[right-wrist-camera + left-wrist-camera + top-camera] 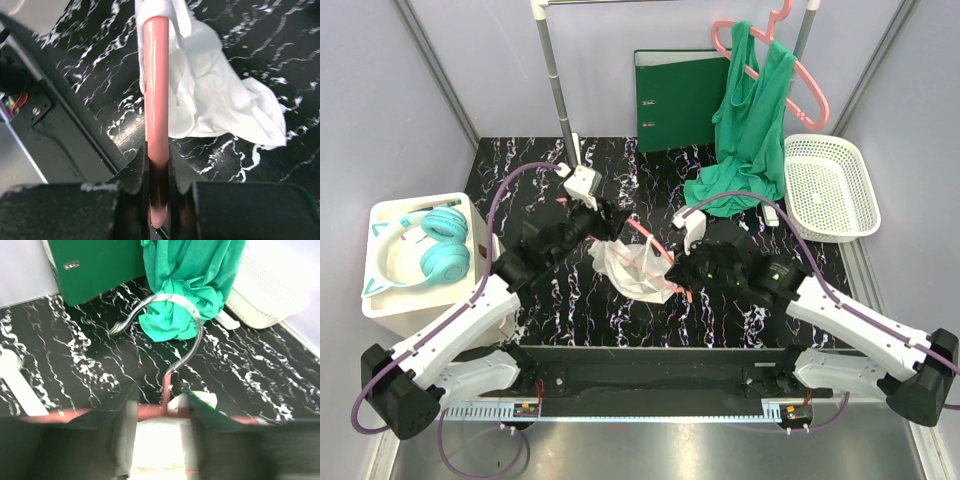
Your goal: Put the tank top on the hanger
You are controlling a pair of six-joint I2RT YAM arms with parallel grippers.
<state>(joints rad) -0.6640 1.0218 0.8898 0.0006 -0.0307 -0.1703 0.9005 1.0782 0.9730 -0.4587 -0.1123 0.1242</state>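
Note:
The hanger, its bar already threaded through the tank top, goes up and outward to the rack's top bar (pixel 605 1) in my right gripper next for release.
The white tank top (pixel 628 262) lies crumpled mid-table, with the thin light-pink hanger (pixel 650 240) threaded through it. In the right wrist view my right gripper (pixel 159 172) is shut on the hanger's pink bar (pixel 156 75), and the white cloth (pixel 215 95) bunches over the bar's far end. In the left wrist view my left gripper (pixel 161 425) stands open. Its blurred fingers sit either side of the white cloth (pixel 160 445) and the hanger's neck. The grey metal hook (pixel 192 315) curls away ahead of them. From above, the left gripper (pixel 603 228) is at the cloth's far left and the right gripper (pixel 675 268) at its right.
A salmon-pink hanger with green cloth (pixel 752 130) hangs at the back right, trailing onto the table. A green binder (pixel 680 95) leans on the back wall, a white basket (pixel 830 185) sits right, and teal headphones (pixel 430 255) rest on a white box (pixel 390 215). A rack pole (pixel 560 100) rises back left.

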